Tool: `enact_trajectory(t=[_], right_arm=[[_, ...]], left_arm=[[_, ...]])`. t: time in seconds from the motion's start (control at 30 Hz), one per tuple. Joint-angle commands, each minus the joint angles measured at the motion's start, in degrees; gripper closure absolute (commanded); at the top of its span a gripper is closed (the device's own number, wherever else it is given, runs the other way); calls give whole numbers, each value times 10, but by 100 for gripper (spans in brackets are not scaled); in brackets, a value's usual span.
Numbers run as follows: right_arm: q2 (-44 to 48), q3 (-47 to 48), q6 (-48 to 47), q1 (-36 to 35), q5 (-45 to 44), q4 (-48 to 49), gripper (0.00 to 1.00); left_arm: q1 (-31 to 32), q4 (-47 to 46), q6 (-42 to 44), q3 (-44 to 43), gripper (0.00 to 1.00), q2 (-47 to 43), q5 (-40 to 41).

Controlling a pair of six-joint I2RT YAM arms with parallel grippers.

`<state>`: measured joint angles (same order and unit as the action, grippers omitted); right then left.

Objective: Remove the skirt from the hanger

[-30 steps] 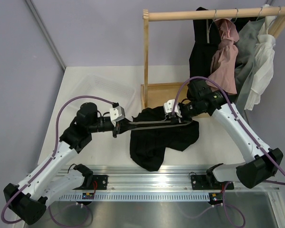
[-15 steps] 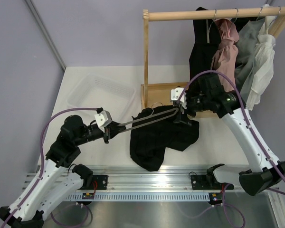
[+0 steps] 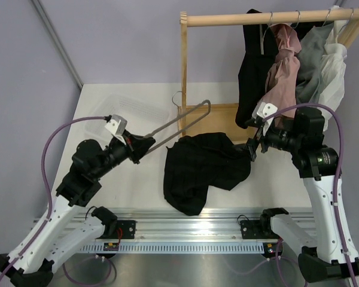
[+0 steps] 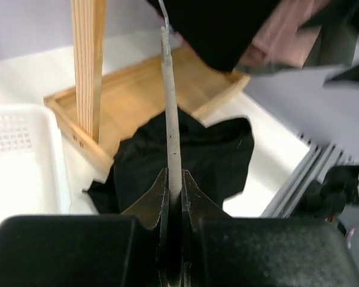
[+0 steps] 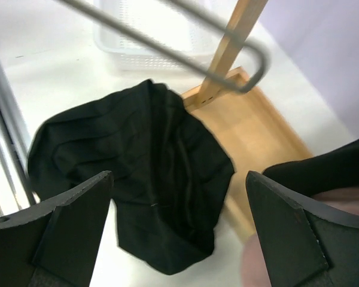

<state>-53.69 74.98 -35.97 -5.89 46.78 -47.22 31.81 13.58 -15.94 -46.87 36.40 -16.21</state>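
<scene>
The hanger is bare, so my left gripper will lift it outward and set its hook onto the wooden bar between the rack post and black clothes [image 3: 217, 20].
The black skirt [image 3: 206, 170] lies crumpled on the white table, off the hanger; it also shows in the wrist views [image 4: 185, 155] [image 5: 137, 179]. The grey hanger [image 3: 173, 125] is bare and held in the air, slanting up and right, with its hook [image 3: 178, 98] near the rack post. My left gripper [image 3: 134, 149] is shut on the hanger's lower left end [image 4: 170, 119], jaws [image 4: 175, 188] pressed on the bar. My right gripper [image 3: 255, 143] hangs open and empty above the skirt's right edge, fingers wide apart [image 5: 178, 179]. The hanger's far end [image 5: 227, 82] crosses above.
A wooden rack stands at the back: rail [image 3: 269, 18], post [image 3: 183, 78], base tray [image 3: 218, 116]. Black [image 3: 254, 66], pink [image 3: 284, 66], grey [image 3: 314, 66] and white [image 3: 332, 78] clothes hang on it. A clear basket [image 3: 128, 110] sits back left. A metal rail [image 3: 185, 227] runs along the near edge.
The left gripper drew the hanger left and up. The right gripper opened, let go and pulled back to the right. The skirt stayed crumpled on the table.
</scene>
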Motion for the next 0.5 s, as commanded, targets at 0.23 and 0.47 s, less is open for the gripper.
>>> enact_trajectory(t=[0.23,0.47], right_arm=[[63,-144,80,4,16,94,1],[76,-193,84,4,23,117,0]], left_arm=[[179,-128,39,-196,100,188,260],[222,-183,129,-328,100,310,382]])
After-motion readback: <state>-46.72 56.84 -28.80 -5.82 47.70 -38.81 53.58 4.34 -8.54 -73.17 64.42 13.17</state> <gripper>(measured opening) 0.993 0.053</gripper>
